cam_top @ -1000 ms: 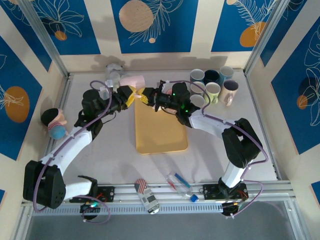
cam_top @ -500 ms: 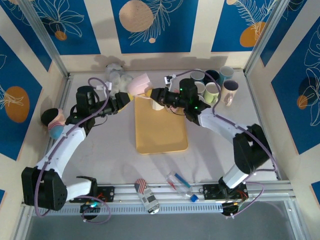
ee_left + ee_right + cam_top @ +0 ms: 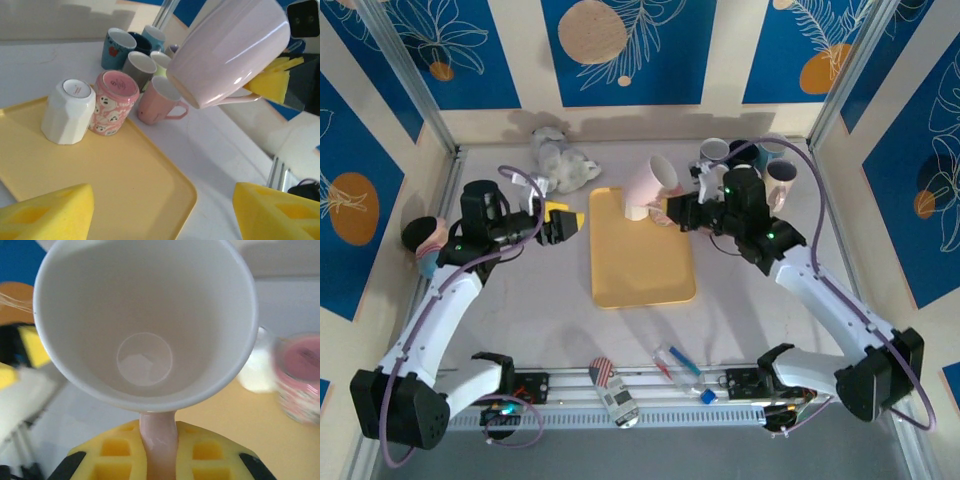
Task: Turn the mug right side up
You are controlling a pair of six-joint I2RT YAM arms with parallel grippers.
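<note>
I should next swing my right gripper off the tray [image 3: 640,265], level the mug and lower it to release it beside the upright pink mug, because that tabletop is below.
A pale pink mug [image 3: 652,186] hangs tilted above the far end of the yellow tray [image 3: 640,265], its mouth turned up and to the right. My right gripper [image 3: 674,212] is shut on its handle [image 3: 157,437], and the right wrist view looks straight into the empty mug [image 3: 145,325]. My left gripper [image 3: 569,222] is open with nothing between its yellow pads, just left of the tray and apart from the mug. From the left wrist the mug [image 3: 230,47] shows at the upper right, with my left gripper [image 3: 162,215] just beside the tray [image 3: 115,180].
A white mug [image 3: 67,110] and a pink patterned mug [image 3: 114,102] stand upside down on the tray's far end. Several upright mugs [image 3: 752,165] cluster at the back right. A grey plush toy [image 3: 560,155] lies at the back, a doll [image 3: 430,250] left, a can [image 3: 613,390] near the front rail.
The right gripper carried the mug rightward from the back left and tipped its mouth upward. The left gripper drew back to the left, away from the mug.
</note>
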